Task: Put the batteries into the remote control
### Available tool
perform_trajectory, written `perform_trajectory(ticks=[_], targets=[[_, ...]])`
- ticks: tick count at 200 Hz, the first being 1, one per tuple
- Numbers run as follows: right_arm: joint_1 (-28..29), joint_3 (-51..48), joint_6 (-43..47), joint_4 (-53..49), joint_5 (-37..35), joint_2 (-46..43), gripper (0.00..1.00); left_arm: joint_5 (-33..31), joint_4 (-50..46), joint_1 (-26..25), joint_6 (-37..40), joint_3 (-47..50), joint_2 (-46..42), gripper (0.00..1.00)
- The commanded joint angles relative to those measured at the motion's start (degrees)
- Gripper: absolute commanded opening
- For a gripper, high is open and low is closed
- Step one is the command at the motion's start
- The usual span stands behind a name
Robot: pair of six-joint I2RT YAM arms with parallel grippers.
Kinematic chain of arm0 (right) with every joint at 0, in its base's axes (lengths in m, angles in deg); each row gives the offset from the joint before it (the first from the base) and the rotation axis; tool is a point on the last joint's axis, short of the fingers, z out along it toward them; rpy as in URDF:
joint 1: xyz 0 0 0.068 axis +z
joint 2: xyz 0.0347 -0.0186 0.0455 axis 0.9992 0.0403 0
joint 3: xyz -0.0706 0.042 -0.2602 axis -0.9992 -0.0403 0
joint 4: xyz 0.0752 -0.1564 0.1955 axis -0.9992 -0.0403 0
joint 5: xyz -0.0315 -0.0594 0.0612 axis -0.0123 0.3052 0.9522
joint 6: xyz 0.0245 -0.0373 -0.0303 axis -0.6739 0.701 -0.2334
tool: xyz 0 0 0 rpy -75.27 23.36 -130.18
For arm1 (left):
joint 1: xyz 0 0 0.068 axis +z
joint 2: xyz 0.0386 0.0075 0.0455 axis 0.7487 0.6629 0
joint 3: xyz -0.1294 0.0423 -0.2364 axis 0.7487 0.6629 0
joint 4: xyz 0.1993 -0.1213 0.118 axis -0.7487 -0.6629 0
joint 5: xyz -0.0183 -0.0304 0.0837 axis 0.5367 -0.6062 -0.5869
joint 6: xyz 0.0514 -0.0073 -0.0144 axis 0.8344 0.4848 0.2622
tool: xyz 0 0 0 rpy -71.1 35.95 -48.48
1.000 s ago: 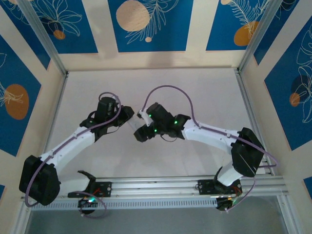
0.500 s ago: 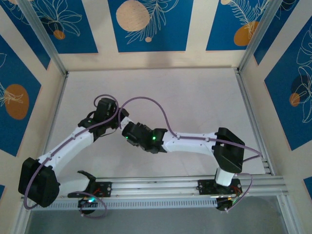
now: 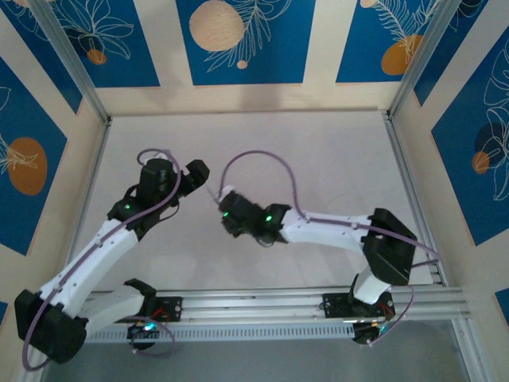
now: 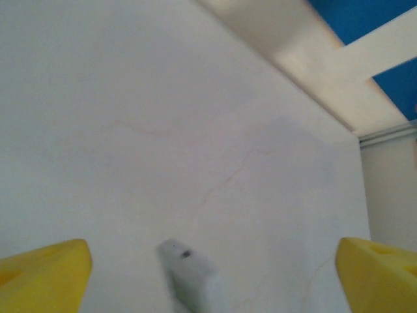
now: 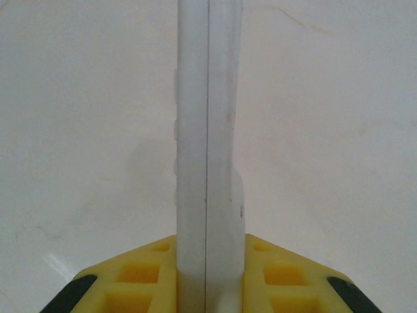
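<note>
My right gripper draws the remote control away from my left gripper next and brings it down to release it.
The white remote control (image 5: pixel 207 130) stands edge-on between the yellow fingers (image 5: pixel 137 274) of my right gripper (image 5: pixel 208 261), which is shut on its lower end. Small buttons bulge along its left face. From above, the right gripper (image 3: pixel 225 202) is at the table's middle with a white tip of the remote control (image 3: pixel 213 193) poking out toward the left arm. My left gripper (image 3: pixel 196 170) sits just up and left of it, apart from it. The left wrist view has that gripper (image 4: pixel 212 277) wide open, with a blurred white end of the remote control (image 4: pixel 186 274) between its fingers, untouched. The batteries are out of view.
The pale table (image 3: pixel 318 151) stretches out beyond both grippers, with faint cracks in its surface. Blue patterned walls (image 3: pixel 238 40) close in the back and sides, and a metal rail (image 3: pixel 262 301) runs along the near edge by the arm bases.
The left gripper has opened, letting go, and drawn back up and to the left. The right gripper has closed on the remote control and moved slightly down.
</note>
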Motion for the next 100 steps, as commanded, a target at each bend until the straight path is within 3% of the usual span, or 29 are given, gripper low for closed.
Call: perform_trajectory(ticks=[1, 20, 40, 82, 100], targets=[[-10.1, -6.2, -15.4, 0.9, 14.0, -4.8, 0.04, 1.7, 3.0, -0.1, 17.4, 0.6, -4.5, 1.00], [-15.6, -11.9, -18.6, 3.8, 19.9, -4.9, 0.05, 10.0, 6.1, -0.1, 25.1, 4.4, -8.1, 1.00], [-16.1, -13.8, -19.0, 6.1, 21.6, -3.3, 0.08, 15.2, 6.8, -0.2, 30.6, 8.2, -11.4, 1.00], [-16.2, -15.5, -24.4, 9.5, 21.0, 0.8, 0.16, 12.2, 5.3, -0.2, 34.9, 13.6, -17.6, 1.00], [-16.7, -16.9, -25.4, 10.0, 20.3, 0.8, 0.29, 8.7, 5.5, -0.2, 35.9, 15.1, -19.6, 1.00]])
